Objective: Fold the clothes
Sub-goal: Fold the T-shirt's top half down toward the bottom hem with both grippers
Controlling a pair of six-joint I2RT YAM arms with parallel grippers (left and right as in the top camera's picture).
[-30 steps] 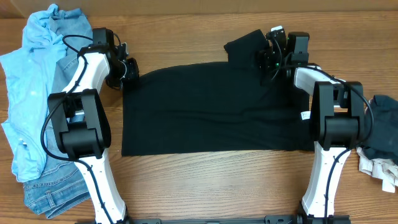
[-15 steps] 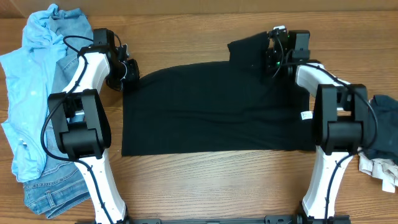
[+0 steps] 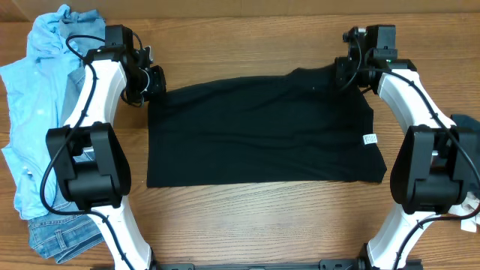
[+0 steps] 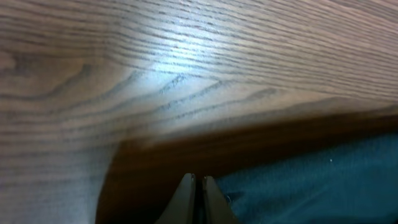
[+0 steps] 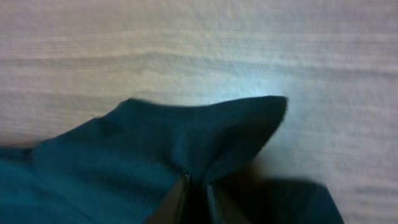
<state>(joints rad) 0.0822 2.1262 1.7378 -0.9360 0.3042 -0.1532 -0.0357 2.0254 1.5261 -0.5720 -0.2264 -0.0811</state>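
Note:
The shirt is only partly folded. Its pinched far corner should next go back over the shirt to its near corner by the jeans, and my left gripper needs to pull it there and let go.
The black T-shirt (image 3: pixel 255 127) lies only partly folded across the middle of the table, its far edge lifted, with its small white label (image 3: pixel 369 139) near the right edge. My left gripper (image 3: pixel 154 81) is shut at the shirt's far left corner; in the left wrist view its fingers (image 4: pixel 196 182) are pressed together at the edge of the dark cloth (image 4: pixel 311 180). My right gripper (image 3: pixel 347 71) is shut on the shirt's far right corner; in the right wrist view the fingers (image 5: pixel 196 183) pinch a raised fold of the shirt (image 5: pixel 205 130). A light blue shirt (image 3: pixel 30 112) and denim jeans (image 3: pixel 60 232) lie at the far left.
The light blue shirt and jeans are piled along the left edge, close to my left arm. A dark garment (image 3: pixel 465 142) and a pale cloth (image 3: pixel 459 204) lie at the right edge, by the base of my right arm. Bare wood lies in front of the shirt.
My right gripper has moved up, right and back with the shirt's corner, so the shirt's far edge is held up off the table. My left gripper shifted slightly back.

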